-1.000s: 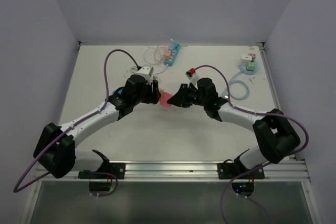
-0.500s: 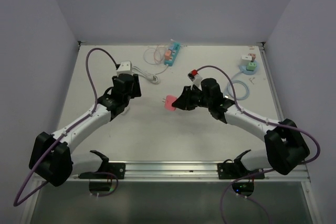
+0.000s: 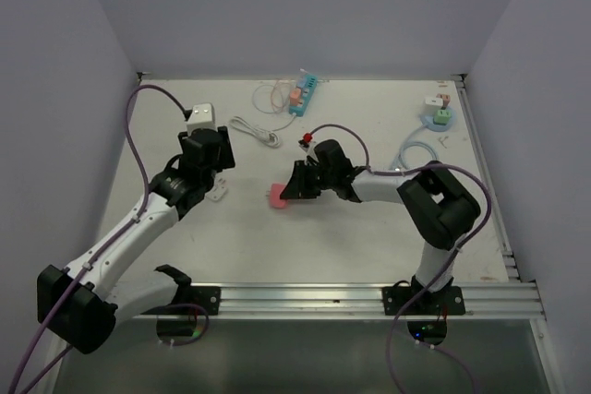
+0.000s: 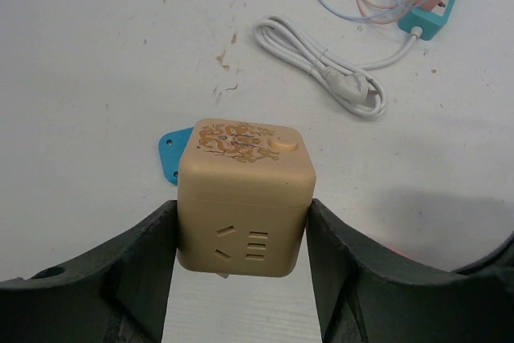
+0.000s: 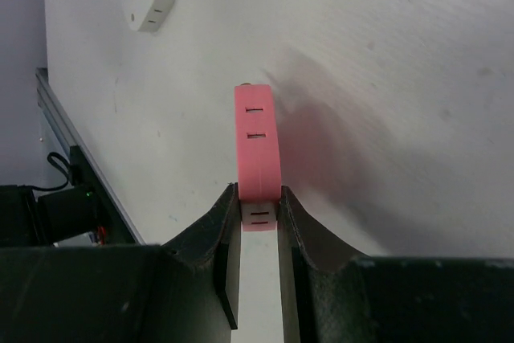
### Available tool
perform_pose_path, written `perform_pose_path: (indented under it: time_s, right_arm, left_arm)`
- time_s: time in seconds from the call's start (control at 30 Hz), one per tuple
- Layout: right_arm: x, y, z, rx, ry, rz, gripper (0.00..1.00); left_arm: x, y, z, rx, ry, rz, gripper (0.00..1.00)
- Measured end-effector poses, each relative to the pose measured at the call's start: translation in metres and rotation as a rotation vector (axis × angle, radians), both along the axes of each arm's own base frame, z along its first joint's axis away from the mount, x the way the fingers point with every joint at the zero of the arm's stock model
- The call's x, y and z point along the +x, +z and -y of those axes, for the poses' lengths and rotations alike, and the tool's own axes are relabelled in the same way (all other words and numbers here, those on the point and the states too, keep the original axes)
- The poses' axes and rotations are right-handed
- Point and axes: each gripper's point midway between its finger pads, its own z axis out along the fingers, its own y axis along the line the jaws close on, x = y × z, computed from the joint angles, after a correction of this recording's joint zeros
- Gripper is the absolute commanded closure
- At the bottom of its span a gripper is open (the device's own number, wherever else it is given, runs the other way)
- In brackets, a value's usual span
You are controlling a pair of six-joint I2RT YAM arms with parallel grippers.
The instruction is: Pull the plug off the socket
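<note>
My left gripper lowers the socket [image 4: 245, 198] next onto the bare tabletop toward the left in the top view, clear of the blue block, and releases it.
My left gripper [image 4: 241, 234] is shut on a tan cube socket [image 4: 245, 198] with a gold pattern on top, and holds it above the table. From above, the cube [image 3: 200, 119] is at the left. My right gripper [image 5: 259, 216] is shut on a flat pink plug [image 5: 257, 138] with a white end between the fingers. In the top view the pink plug [image 3: 276, 198] is near the table's middle, low over the surface. Plug and socket are well apart, with a wide gap between the left gripper [image 3: 205, 140] and the right gripper [image 3: 288, 193].
A blue block [image 4: 170, 154] lies under the cube. A white cord with a plug [image 3: 254, 129] and a teal power strip [image 3: 303, 94] lie at the back. A small white plug [image 3: 217, 193] lies by my left arm. A blue disc with adapters [image 3: 439, 119] sits at the back right.
The grippers were together at the middle a second ago. My left gripper has pulled left and back with the cube socket. My right gripper has moved left and down with the pink plug.
</note>
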Motion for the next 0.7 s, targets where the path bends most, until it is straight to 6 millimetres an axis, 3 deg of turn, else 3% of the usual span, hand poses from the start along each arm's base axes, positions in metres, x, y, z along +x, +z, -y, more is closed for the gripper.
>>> perform_pose_path:
  time_s: [0.17,0.3,0.33,0.37,0.43,0.6,0.7]
  right_arm:
    - [0.017,0.001,-0.051,0.046,0.035,0.016,0.87]
    - [0.033,0.000,-0.082,0.084,0.039,0.022,0.64]
    - [0.036,-0.002,-0.088,0.087,0.040,0.018,0.51]
    - [0.038,-0.004,-0.093,0.090,0.038,0.013,0.44]
    - [0.041,-0.007,-0.097,0.090,0.037,0.010,0.33]
    - [0.044,-0.010,-0.093,0.054,0.019,0.020,0.24]
    - [0.045,-0.006,-0.079,0.013,-0.015,0.049,0.20]
  left_arm:
    - [-0.009,0.009,-0.005,-0.008,0.002,0.019,1.00]
    - [-0.011,0.010,-0.008,-0.010,0.006,0.024,1.00]
    - [-0.011,0.009,-0.008,-0.009,0.006,0.020,1.00]
    - [-0.011,0.008,-0.008,-0.007,0.006,0.017,1.00]
    - [-0.010,0.006,-0.008,-0.003,0.006,0.010,1.00]
    - [-0.009,-0.003,-0.007,0.011,0.005,-0.018,1.00]
    - [-0.009,-0.011,-0.007,0.026,0.006,-0.046,1.00]
